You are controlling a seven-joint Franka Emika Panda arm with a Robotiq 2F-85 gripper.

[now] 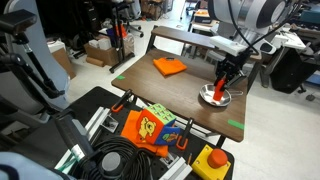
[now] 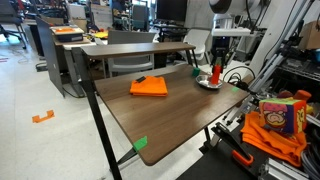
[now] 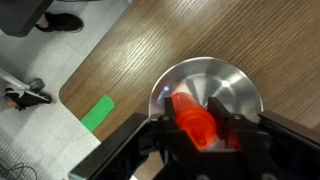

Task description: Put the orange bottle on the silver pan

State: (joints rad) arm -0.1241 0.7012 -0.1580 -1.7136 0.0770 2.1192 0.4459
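My gripper needs to move gently down onto the bottom of the silver pan and open to release the orange bottle (image 3: 192,118), because the bottle is upright between the gripper's fingers and right above the pan.
The orange bottle (image 3: 192,118) stands between my gripper's fingers (image 3: 195,128) directly over the silver pan (image 3: 235,82). The fingers press both of its sides. In both exterior views my gripper (image 1: 222,78) (image 2: 215,70) reaches down onto the pan (image 1: 214,97) (image 2: 208,83) near a table corner, with the red-orange bottle (image 1: 219,88) (image 2: 214,75) upright in it. I cannot tell whether the bottle's base touches the pan.
A flat folded orange cloth (image 1: 169,66) (image 2: 149,86) lies on the wooden table (image 1: 170,95) (image 2: 170,115). Green tape (image 3: 98,112) marks the table edge near the pan. Colourful boxes and cables (image 1: 150,128) lie on a lower bench beside the table.
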